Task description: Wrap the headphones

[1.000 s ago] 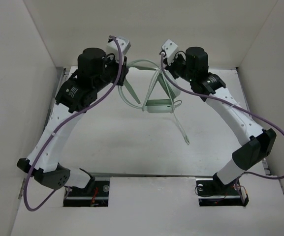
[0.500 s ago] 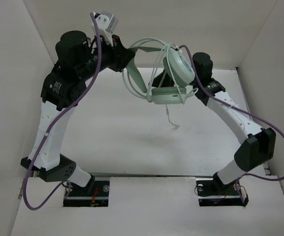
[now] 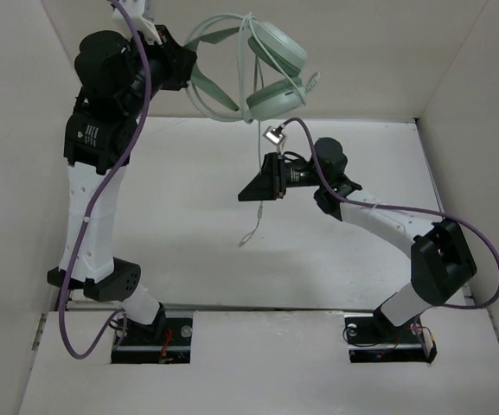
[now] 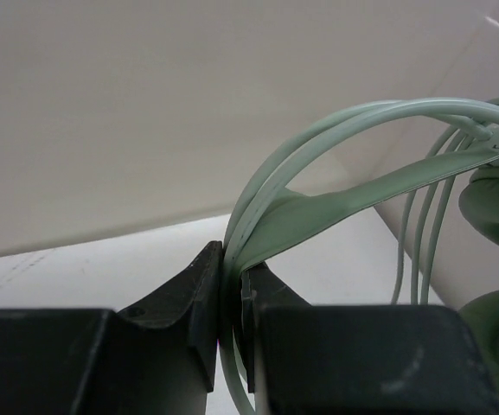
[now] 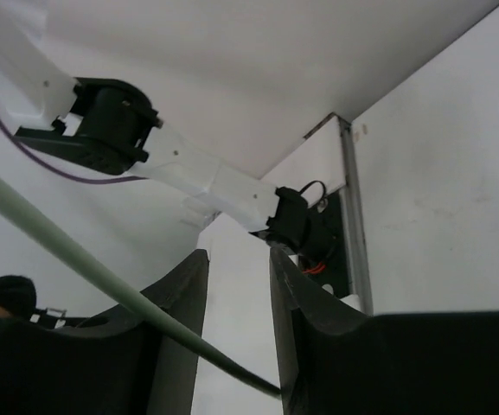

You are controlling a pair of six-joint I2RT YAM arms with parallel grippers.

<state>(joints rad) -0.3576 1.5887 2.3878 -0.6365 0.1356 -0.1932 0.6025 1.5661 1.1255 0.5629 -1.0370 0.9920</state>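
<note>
I will next move my right gripper gently to the left in the top view and slightly back, and close it on the thin cable. The cable already slants between the gripper's open fingers.
The pale mint-green headphones (image 3: pixel 277 47) hang high at the back of the top view, held by the headband. My left gripper (image 3: pixel 184 65) is shut on that thin headband (image 4: pixel 335 203), which is pinched between the two black fingers (image 4: pixel 201 294); an earcup (image 4: pixel 495 199) shows at the right edge. The thin cable (image 3: pixel 253 216) drops from the earcups, its free end dangling above the table. My right gripper (image 3: pixel 247 192) sits lower, mid-table, pointing left and open. The cable (image 5: pixel 76 255) crosses slantwise through the gap of the right gripper (image 5: pixel 239 259) and meets the inner face of one finger.
White walls (image 3: pixel 457 60) close in the white table (image 3: pixel 188 259) at left, back and right. The left arm (image 3: pixel 93 173) stands tall on the left, its purple cable looping down. In the right wrist view the left arm (image 5: pixel 188 169) and its base show beyond the fingers.
The left arm has lifted the headphones up and back. The right gripper has let go of the headphones, dropped toward mid-table and opened, with the cable now running between its fingers.
</note>
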